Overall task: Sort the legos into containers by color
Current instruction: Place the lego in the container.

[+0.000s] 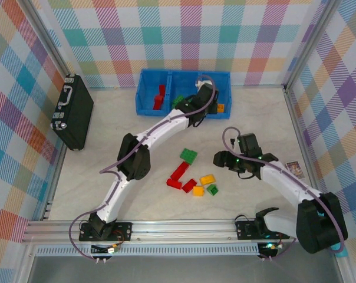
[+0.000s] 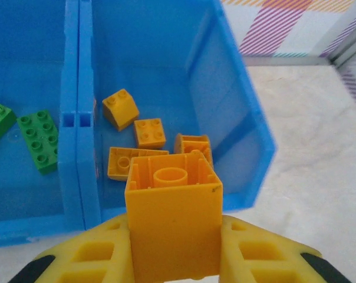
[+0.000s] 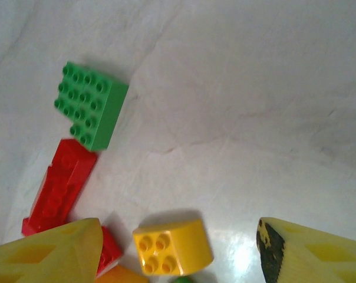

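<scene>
The orange bricks' section of the blue bin is below my left gripper, so it will lower toward them and release the yellow-orange brick (image 2: 172, 206) there next.
My left gripper (image 2: 173, 236) is shut on a yellow-orange brick (image 2: 172, 206), held hollow side out above the right compartment of the blue bin (image 2: 237, 100). Several orange bricks (image 2: 150, 132) lie in that compartment, and green ones (image 2: 39, 138) in the middle one. From above, the left gripper (image 1: 201, 111) is over the bin (image 1: 145, 76), which also holds red bricks (image 1: 160, 97). My right gripper (image 3: 178, 236) is open low over the table, with a yellow brick (image 3: 172, 246) between its fingers (image 3: 48, 253). A green brick (image 3: 91, 112) and a red brick (image 3: 63, 186) lie beyond it.
More loose bricks lie mid-table: green (image 1: 188, 155), red (image 1: 179, 171), yellow (image 1: 208, 179), orange (image 1: 198, 190), small green (image 1: 213, 189). A black case (image 1: 72, 112) lies at the far left. A small printed card (image 1: 294, 167) sits at the right. Plaid walls surround the table.
</scene>
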Tool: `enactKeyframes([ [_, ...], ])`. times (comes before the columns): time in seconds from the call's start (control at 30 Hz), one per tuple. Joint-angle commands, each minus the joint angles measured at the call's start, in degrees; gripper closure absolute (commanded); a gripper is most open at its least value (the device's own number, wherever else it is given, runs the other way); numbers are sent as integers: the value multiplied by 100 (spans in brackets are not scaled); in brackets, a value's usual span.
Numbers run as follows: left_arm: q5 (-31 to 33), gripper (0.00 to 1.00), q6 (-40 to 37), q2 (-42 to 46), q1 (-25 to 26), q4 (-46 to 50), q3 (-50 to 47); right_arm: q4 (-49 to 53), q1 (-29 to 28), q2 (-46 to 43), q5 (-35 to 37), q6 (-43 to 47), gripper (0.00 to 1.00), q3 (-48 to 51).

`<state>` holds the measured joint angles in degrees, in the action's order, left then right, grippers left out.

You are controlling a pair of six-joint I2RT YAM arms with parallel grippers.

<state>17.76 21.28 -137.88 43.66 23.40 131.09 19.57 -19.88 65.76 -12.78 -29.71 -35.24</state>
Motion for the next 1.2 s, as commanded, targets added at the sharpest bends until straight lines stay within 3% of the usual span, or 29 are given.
enactKeyframes([
  [0.0, 392, 76, -345, -276, -81, -981, -13, 285, -81, -357, -155, -220, 30, 177],
  [0.37, 450, 73, -341, -958, -143, -1610, 537, 746, -289, -1012, -26, -402, 28, 441],
  [0.63, 344, 52, -261, -1091, -234, -1698, 625, 925, -667, -1351, 189, -935, 27, 724],
  [0.8, 267, 48, -286, -1061, -257, -1663, 607, 929, -837, -1371, 310, -1133, 27, 795],
  [0.97, 81, 45, -398, -788, -278, -1643, 470, 930, -938, -1253, 375, -984, 27, 603],
  [1.17, -245, 42, -907, 602, -355, -1932, -745, 1130, -990, -712, 475, -615, 24, 93],
])
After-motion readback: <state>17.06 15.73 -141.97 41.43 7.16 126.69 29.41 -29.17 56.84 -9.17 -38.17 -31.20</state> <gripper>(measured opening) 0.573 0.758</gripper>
